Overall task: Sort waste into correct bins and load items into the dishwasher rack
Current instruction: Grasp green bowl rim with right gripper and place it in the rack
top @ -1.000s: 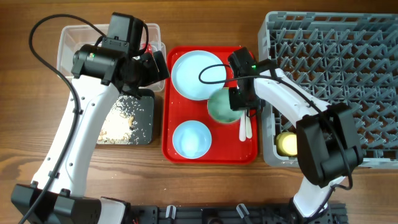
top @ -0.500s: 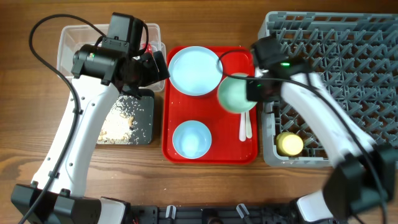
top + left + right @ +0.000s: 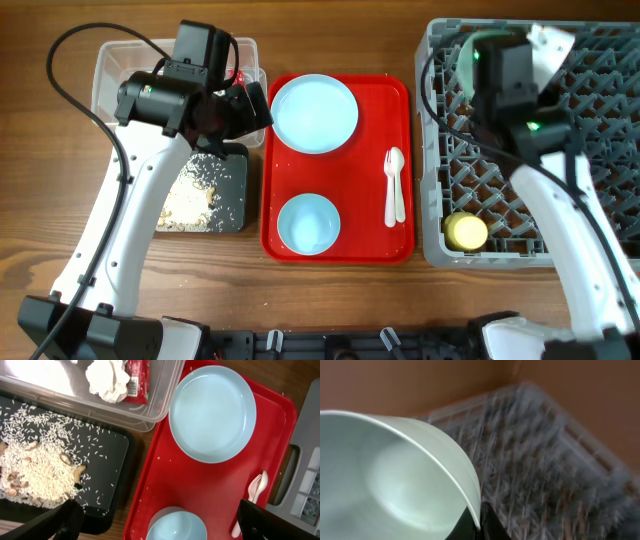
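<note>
My right gripper will tilt, then lower the bowl into the rack's far corner by the red tray, as the yellow cup (image 3: 465,231) takes only the rack's near end.
My right gripper (image 3: 479,522) is shut on the rim of the pale green bowl (image 3: 385,475) and holds it tilted above the back left of the grey dishwasher rack (image 3: 585,150); the bowl's edge shows overhead (image 3: 463,62). A yellow cup (image 3: 465,231) sits in the rack. My left gripper (image 3: 160,527) is open and empty, hovering between the bins and the red tray. The blue plate (image 3: 315,113), blue bowl (image 3: 308,222) and a white fork and spoon (image 3: 395,185) lie on the red tray (image 3: 375,245). Tissue (image 3: 107,380) and red wrapper (image 3: 136,380) lie in the clear tub (image 3: 110,70). Rice scraps (image 3: 190,200) lie in the black tray (image 3: 237,185).
The clear tub and black tray stand against the red tray's left edge. The rack stands right of the red tray, its upright pegs (image 3: 545,475) below the held bowl. Bare wooden table lies in front and at the far left.
My right gripper lifted the green bowl off the red tray and carried it right and back, over the rack. The left arm has not moved.
</note>
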`<state>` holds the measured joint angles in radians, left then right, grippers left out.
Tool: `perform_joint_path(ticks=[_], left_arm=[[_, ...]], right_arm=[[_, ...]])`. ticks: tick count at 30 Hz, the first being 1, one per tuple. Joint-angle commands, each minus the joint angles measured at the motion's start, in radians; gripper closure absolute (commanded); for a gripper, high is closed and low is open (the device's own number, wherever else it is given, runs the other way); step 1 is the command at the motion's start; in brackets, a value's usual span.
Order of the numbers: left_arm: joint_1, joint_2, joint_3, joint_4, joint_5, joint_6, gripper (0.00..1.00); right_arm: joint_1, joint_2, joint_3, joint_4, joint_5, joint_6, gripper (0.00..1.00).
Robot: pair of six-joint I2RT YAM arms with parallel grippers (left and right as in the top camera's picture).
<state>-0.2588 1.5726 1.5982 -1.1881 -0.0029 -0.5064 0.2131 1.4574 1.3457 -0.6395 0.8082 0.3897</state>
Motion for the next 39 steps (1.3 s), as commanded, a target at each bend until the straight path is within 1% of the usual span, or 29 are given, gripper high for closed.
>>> perform_joint_path(ticks=[1,2,4,6,10,14,17,22,28,35,36,38,39], left_arm=[[0.004,-0.007,0.010,0.002,-0.018,0.004,0.00],[0.004,-0.007,0.010,0.002,-0.018,0.004,0.00],[0.004,-0.007,0.010,0.002,-0.018,0.004,0.00],[0.004,-0.007,0.010,0.002,-0.018,0.004,0.00],[0.004,-0.007,0.010,0.002,-0.018,0.004,0.00],[0.004,-0.007,0.010,0.001,-0.018,0.004,0.00],[0.004,-0.008,0.010,0.002,-0.018,0.004,0.00],[0.004,-0.007,0.010,0.001,-0.018,0.004,0.00],[0.004,-0.007,0.010,0.002,-0.018,0.004,0.00],[0.004,-0.007,0.010,0.002,-0.018,0.004,0.00],[0.004,-0.007,0.010,0.002,-0.018,0.004,0.00],[0.004,-0.007,0.010,0.002,-0.018,0.004,0.00],[0.004,-0.007,0.010,0.002,-0.018,0.004,0.00]], right_arm=[[0.001,0.135,0.006,0.192,0.236,-0.274,0.96],[0.001,0.182,0.006,0.292,0.242,-0.395,0.96],[0.003,0.253,0.006,0.429,0.250,-0.572,0.96],[0.003,0.325,0.006,0.570,0.294,-0.696,0.96],[0.002,0.440,0.006,0.783,0.363,-0.834,0.96],[0.002,0.510,0.006,0.894,0.362,-0.910,0.96],[0.002,0.547,0.006,0.913,0.362,-0.941,0.96],[0.002,0.580,0.002,0.879,0.367,-0.941,0.95],[0.002,0.581,0.002,0.854,0.367,-0.940,0.96],[0.024,0.581,0.002,0.782,0.363,-0.940,0.95],[0.027,0.581,0.002,0.777,0.363,-0.940,0.93],[0.043,0.581,0.002,0.777,0.363,-0.939,0.81],[0.051,0.581,0.002,0.777,0.363,-0.939,0.78]])
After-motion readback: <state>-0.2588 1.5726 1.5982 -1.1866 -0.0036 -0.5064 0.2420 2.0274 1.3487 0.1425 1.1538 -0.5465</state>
